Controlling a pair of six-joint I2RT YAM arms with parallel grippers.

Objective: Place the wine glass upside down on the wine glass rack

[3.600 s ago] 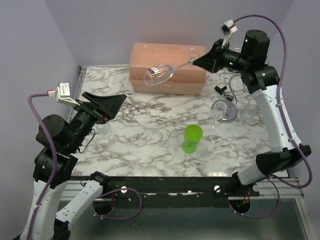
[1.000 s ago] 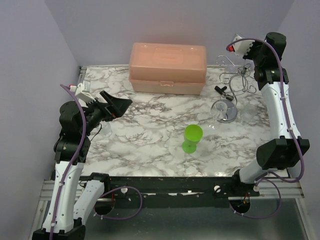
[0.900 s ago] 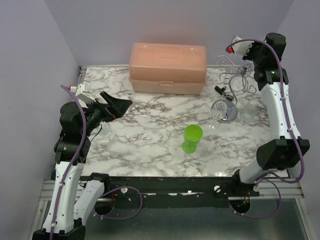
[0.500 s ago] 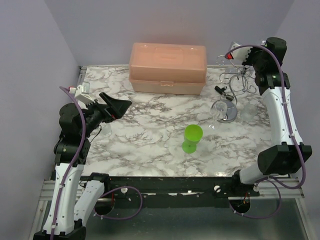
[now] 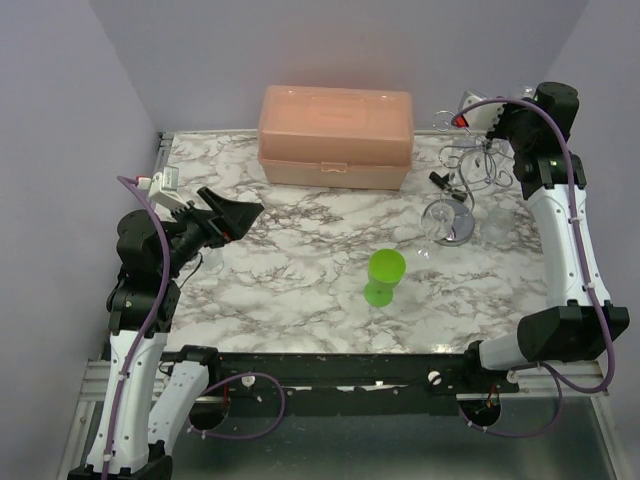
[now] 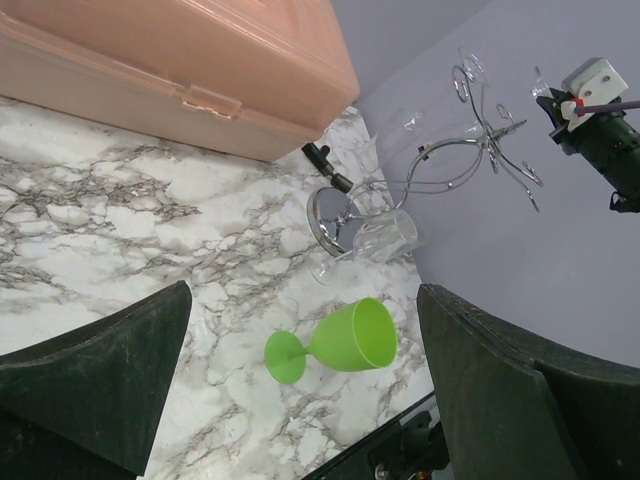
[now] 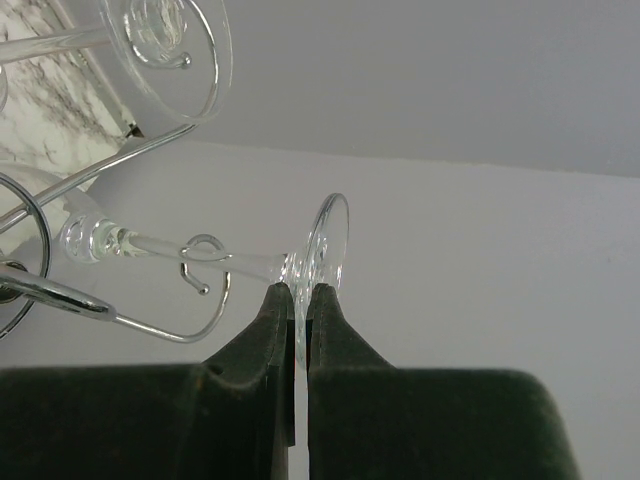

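Note:
Bare stem still shows between foot and hook, so my right gripper should next move down toward the curled hook (image 7: 206,260) until the glass's foot touches the wire, then let go.
The clear wine glass (image 7: 325,245) is pinched by its round foot in my right gripper (image 7: 302,288), which is shut on it. Its stem (image 7: 180,255) runs left across a curled hook of the wine glass rack (image 7: 150,325). Whether the stem rests on the wire I cannot tell. Another glass foot (image 7: 165,40) sits in a loop above. From above, the silver rack (image 5: 470,168) stands at the back right on its shiny round base (image 5: 455,225), with my right gripper (image 5: 500,120) level with its top. My left gripper (image 5: 235,212) (image 6: 302,290) is open and holds nothing.
A green plastic goblet (image 5: 384,276) (image 6: 340,342) stands on the marble top in front of the rack. A peach lidded box (image 5: 335,135) (image 6: 170,60) lies along the back wall. A small black clip (image 5: 443,179) lies by the rack's base. Purple walls close in behind and right.
My right gripper has carried the glass from over the peach box to the rack's top, then eased slightly toward the front in the last second. The left arm has moved down.

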